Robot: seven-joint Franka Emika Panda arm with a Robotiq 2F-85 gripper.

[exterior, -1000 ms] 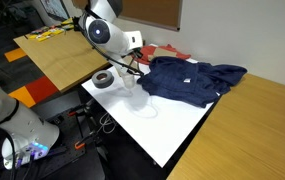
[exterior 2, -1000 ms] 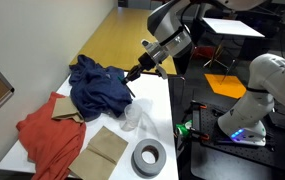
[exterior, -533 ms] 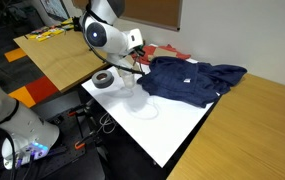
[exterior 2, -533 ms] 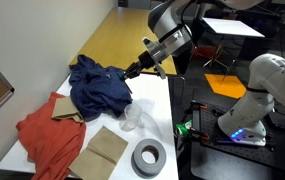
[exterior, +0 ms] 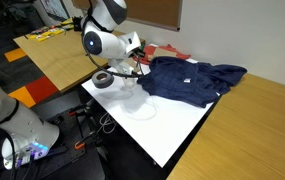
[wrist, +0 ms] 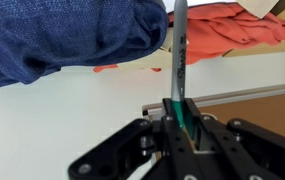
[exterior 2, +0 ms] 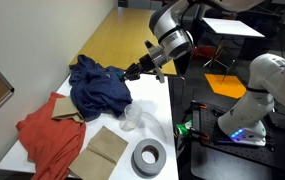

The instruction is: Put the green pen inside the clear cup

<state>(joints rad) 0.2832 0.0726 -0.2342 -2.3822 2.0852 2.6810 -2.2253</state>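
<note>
Next I need to shift my gripper toward the grey tape roll and lower the pen inside the clear cup's opening to release it, since the cup's opening is below my gripper that way.
My gripper (wrist: 180, 116) is shut on the green pen (wrist: 179, 60), which sticks straight out from between the fingers over the white table. In both exterior views the gripper (exterior: 132, 68) (exterior 2: 133, 72) hangs high beside the near edge of the blue cloth (exterior 2: 97, 85). The clear cup (exterior 2: 132, 121) (exterior: 131, 90) stands on the white table, a short way from the gripper. The cup does not show in the wrist view.
A grey tape roll (exterior 2: 148, 157) (exterior: 104, 78) lies near the table's corner. A red cloth (exterior 2: 47, 135) (wrist: 222, 35) and a brown flat piece (exterior 2: 104, 147) lie beyond the cup. The blue cloth (wrist: 62, 40) covers much of the table (exterior: 172, 130).
The arm's wrist has turned a little and the gripper has shifted slightly along the blue cloth's edge. The pen stays held.
</note>
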